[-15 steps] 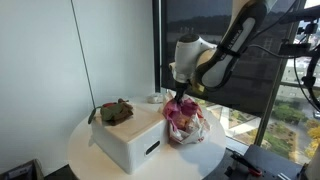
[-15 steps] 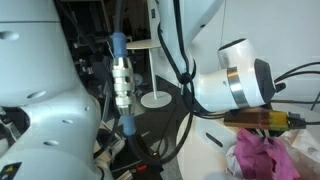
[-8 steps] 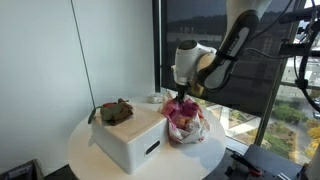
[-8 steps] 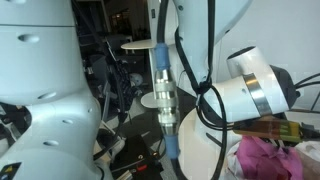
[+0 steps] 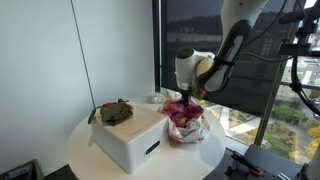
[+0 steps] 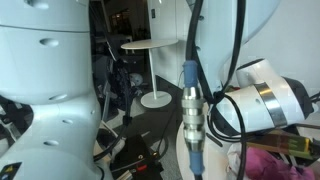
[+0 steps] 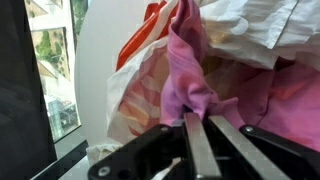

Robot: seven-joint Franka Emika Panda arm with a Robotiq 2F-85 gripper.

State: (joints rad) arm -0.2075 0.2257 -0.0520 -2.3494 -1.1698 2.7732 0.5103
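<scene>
My gripper moves down and toward the white box onto the pink cloth in the bag (image 5: 181,112) (image 7: 192,84) next and releases, since the held fold stands above the rest.
My gripper (image 7: 200,118) is shut on a fold of pink cloth (image 7: 190,70) that sits in a white plastic bag with orange stripes (image 7: 140,55). In an exterior view the gripper (image 5: 186,99) reaches down into the bag with the pink cloth (image 5: 186,122) on a round white table (image 5: 90,152). In the other exterior view the pink cloth (image 6: 290,165) shows at the lower right under the arm's wrist (image 6: 268,105).
A white box (image 5: 130,138) stands on the table with a dark bundle of cloth (image 5: 115,111) on top. A small cup-like object (image 5: 158,97) stands behind the bag. A dark window lies beyond. Another round white table (image 6: 145,45) stands far off.
The arm has lowered slightly toward the bag, and its links have swung across the close exterior view. The gripper stays shut on the pink cloth.
</scene>
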